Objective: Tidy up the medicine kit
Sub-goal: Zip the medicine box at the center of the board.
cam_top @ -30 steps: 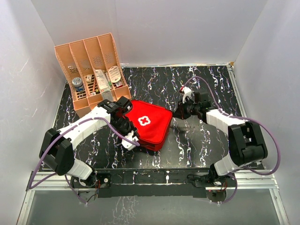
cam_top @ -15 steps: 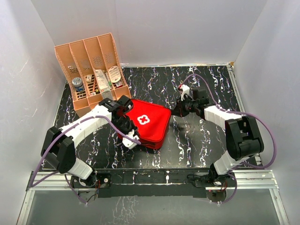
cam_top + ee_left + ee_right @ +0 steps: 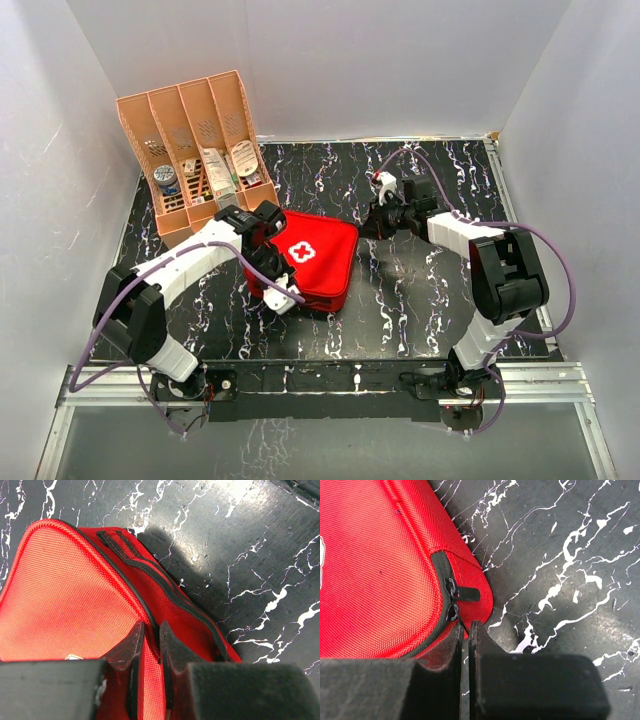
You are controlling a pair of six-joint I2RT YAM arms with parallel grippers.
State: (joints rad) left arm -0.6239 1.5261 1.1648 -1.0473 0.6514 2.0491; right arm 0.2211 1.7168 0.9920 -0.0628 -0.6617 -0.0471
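Observation:
The robot's right gripper holds the zipper's pull cord at the kit's far corner, so the left gripper will stay low and almost still on the kit's piped edge (image 3: 153,630), then open.
The red medicine kit (image 3: 322,262) lies zipped shut on the black marbled table, white cross (image 3: 299,251) facing up. My left gripper (image 3: 266,258) is at its front side; in the left wrist view the gripper (image 3: 150,632) is shut on the kit's piped edge, red fabric (image 3: 65,590) pinched between the pads. My right gripper (image 3: 364,226) is at the kit's far right corner. In the right wrist view it (image 3: 466,628) is shut on a thin black pull cord from the lower zipper slider (image 3: 452,611). A second slider with a black tab (image 3: 468,594) lies beside it.
An orange slotted rack (image 3: 137,122) with several medicine items in its slots stands at the back left, close behind my left arm. White walls enclose the table (image 3: 420,290) on three sides.
My right gripper has moved left and away from me along the kit's corner. The kit has turned and shifted slightly left, its right corner further back. My left gripper has stayed on the kit's edge.

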